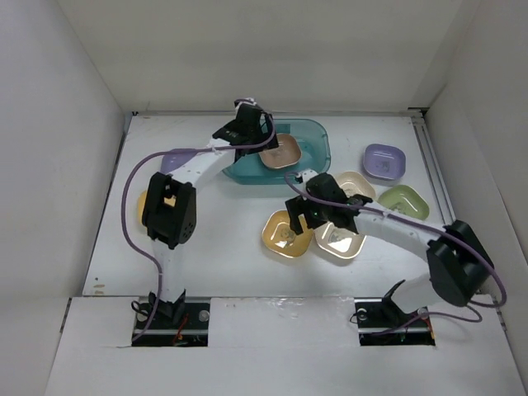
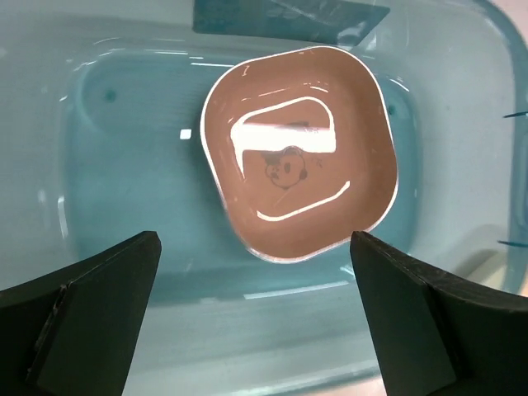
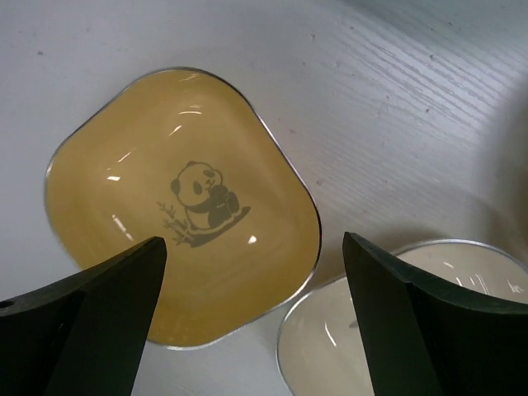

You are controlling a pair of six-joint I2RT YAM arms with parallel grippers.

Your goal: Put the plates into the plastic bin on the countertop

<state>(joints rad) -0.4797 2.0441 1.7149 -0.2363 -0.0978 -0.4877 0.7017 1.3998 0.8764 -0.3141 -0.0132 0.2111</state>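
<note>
The orange-yellow plate's rim [image 1: 311, 232] [image 3: 319, 235] beside the cream plate is already between the two spread fingers of my open right gripper, so my right gripper should move down onto it.
The teal plastic bin [image 1: 320, 136] stands at the back middle of the white countertop [image 1: 223, 247]. A pink plate [image 1: 280, 152] lies flat inside it, and it also shows in the left wrist view [image 2: 301, 153] on the bin floor [image 2: 124, 157]. My left gripper [image 1: 261, 139] hovers open and empty above the bin, just short of the pink plate [image 2: 254, 243]. My right gripper [image 1: 299, 218] is open and empty above an orange-yellow plate [image 1: 286, 236] with a panda print [image 3: 181, 206], next to a cream plate [image 1: 340, 240] [image 3: 396, 322].
A second cream plate [image 1: 356, 185], a pale green plate [image 1: 404, 201] and a lavender plate [image 1: 384, 161] lie to the right. Another lavender plate [image 1: 172, 161] and an orange plate [image 1: 147, 203] lie partly hidden behind the left arm. White walls enclose the counter.
</note>
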